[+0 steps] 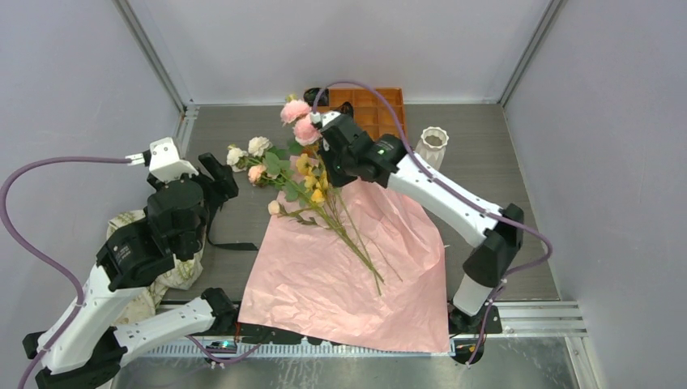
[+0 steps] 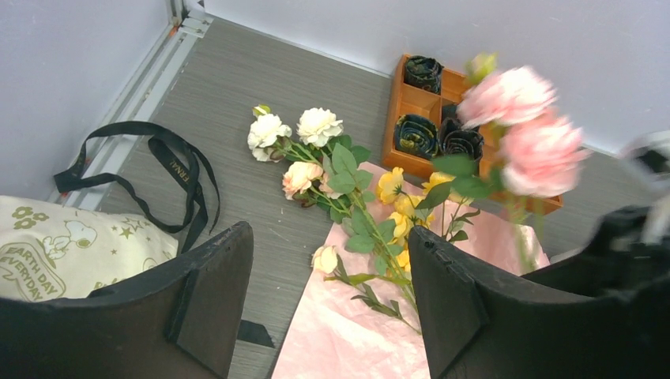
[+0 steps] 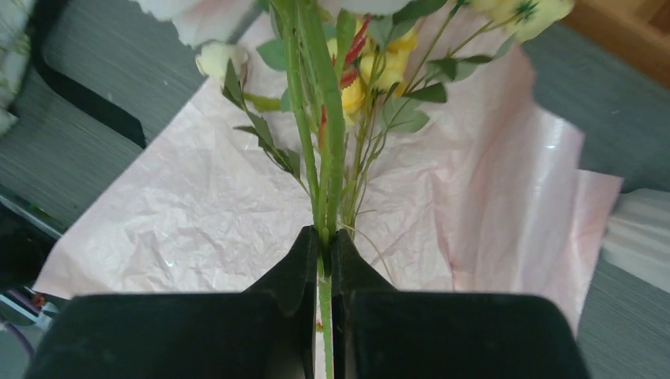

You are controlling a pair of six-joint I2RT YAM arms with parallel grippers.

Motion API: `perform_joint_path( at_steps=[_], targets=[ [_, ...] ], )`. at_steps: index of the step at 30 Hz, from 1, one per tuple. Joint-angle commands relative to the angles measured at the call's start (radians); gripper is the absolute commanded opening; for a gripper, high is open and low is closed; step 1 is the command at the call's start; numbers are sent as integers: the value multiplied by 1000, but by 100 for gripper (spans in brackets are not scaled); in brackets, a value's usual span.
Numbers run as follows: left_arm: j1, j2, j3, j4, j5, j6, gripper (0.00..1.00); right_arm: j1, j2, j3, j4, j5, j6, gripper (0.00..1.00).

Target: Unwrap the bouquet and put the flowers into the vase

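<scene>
The right gripper rises next toward the vase's opening [image 1: 434,136], which opens upward to its right in the top view. Then it tilts the flowers' stems upright, lowers and releases them.
The bouquet lies unwrapped. Its pink paper [image 1: 340,292] is spread flat on the table, and most of the flowers [image 1: 320,198] lie across it, white, peach and yellow blooms [image 2: 316,126] pointing to the far left. My right gripper [image 1: 320,128] is shut on the green stems [image 3: 312,118] of the pink roses [image 1: 298,120], holding them above the pile; in the right wrist view its jaws [image 3: 324,241] pinch the stems. The white ribbed vase [image 1: 433,146] stands upright at the far right. My left gripper [image 1: 219,174] hangs open to the left of the flowers, nothing between its fingers [image 2: 213,292].
An orange compartment tray [image 1: 381,109] with dark rolled rosettes [image 2: 423,134] sits at the back centre, just behind the raised roses. A black ribbon [image 2: 170,162] lies loose on the table at the left. A beige patterned cloth bag [image 2: 63,245] lies under my left arm.
</scene>
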Motion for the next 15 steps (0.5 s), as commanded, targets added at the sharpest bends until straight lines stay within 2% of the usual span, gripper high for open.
perform_joint_path(
  at_steps=[1,4,7,10,15],
  targets=[
    [1,8,3,44,2,-18,72,-4,-145,98,16,198,-52,1],
    [1,25,-1,66,35,-17,72,-4,-231,171,82,374,-120,1],
    [1,56,2,91,90,-21,72,-4,-309,204,225,529,-204,1],
    [1,96,7,111,153,-31,72,-4,-384,175,436,652,-330,1],
    [1,158,10,133,215,-42,71,-5,-469,78,838,740,-592,1]
  ],
)
